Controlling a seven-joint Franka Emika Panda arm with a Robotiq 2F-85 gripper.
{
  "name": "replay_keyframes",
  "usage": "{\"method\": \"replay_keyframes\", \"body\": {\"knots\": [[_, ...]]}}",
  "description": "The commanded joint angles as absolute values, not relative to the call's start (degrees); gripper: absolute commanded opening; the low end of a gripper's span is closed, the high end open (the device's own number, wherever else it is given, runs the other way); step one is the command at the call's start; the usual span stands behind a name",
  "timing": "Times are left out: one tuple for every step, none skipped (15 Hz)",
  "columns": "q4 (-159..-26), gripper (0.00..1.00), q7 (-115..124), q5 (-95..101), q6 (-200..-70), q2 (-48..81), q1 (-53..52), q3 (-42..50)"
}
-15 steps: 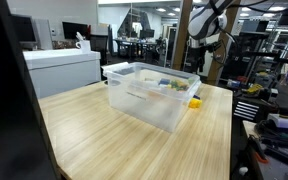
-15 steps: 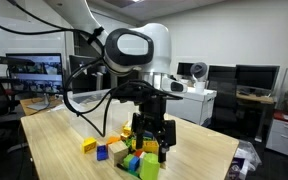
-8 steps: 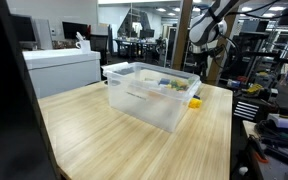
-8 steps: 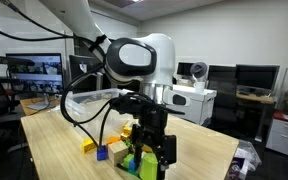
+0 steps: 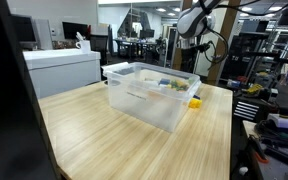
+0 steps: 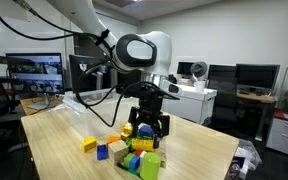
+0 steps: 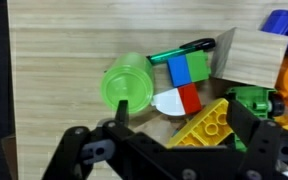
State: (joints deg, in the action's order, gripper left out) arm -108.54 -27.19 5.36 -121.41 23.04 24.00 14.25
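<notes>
The green toy point(image 7: 253, 99) is below the robot's gripper and to its right in the wrist view, so the gripper will next move down and that way, past the yellow brick point(image 7: 206, 125).
My gripper point(image 7: 178, 106) is open and hangs over a pile of toy pieces on the wooden table point(image 7: 64, 70). A yellow studded brick point(image 7: 206, 125) lies between the fingers, close to the right finger point(image 7: 240, 118); I cannot tell if they touch. Ahead of it lie a green cup point(image 7: 127, 80), a blue-and-green block point(image 7: 189, 68), a red block point(image 7: 189, 98) and a white piece point(image 7: 166, 103). In an exterior view the gripper point(image 6: 146, 130) hovers just above the pile, near a green block point(image 6: 149, 165).
A plain wooden block point(image 7: 256, 55), a green toy point(image 7: 254, 100) and blue and orange pieces lie at the right. A yellow block point(image 6: 88, 144) and a blue block point(image 6: 102, 153) lie apart. A clear plastic bin point(image 5: 149, 95) stands on the table; the arm point(image 5: 192, 22) rises behind it.
The gripper moved across above the pile over the last second and came down very slightly. The toys look unmoved.
</notes>
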Motion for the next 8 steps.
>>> {"method": "replay_keyframes", "body": {"knots": [[-106.3,1.0,-36.2,1.8,-115.7,23.0,26.2,12.1],[-106.3,1.0,-37.3,1.7,-114.8,23.2,26.2,12.2],[-106.6,1.0,-37.4,1.8,-115.0,23.1,26.0,12.3],[-106.8,1.0,-37.8,1.8,-115.1,23.0,26.0,12.4],[-107.0,1.0,-38.3,1.9,-115.5,22.9,25.9,12.3],[-107.0,1.0,-38.6,1.7,-116.0,22.8,25.8,12.2],[-107.4,1.0,-38.6,1.7,-117.0,22.6,25.5,12.0],[-107.8,1.0,-38.3,1.9,-118.6,22.5,25.0,11.7]]}}
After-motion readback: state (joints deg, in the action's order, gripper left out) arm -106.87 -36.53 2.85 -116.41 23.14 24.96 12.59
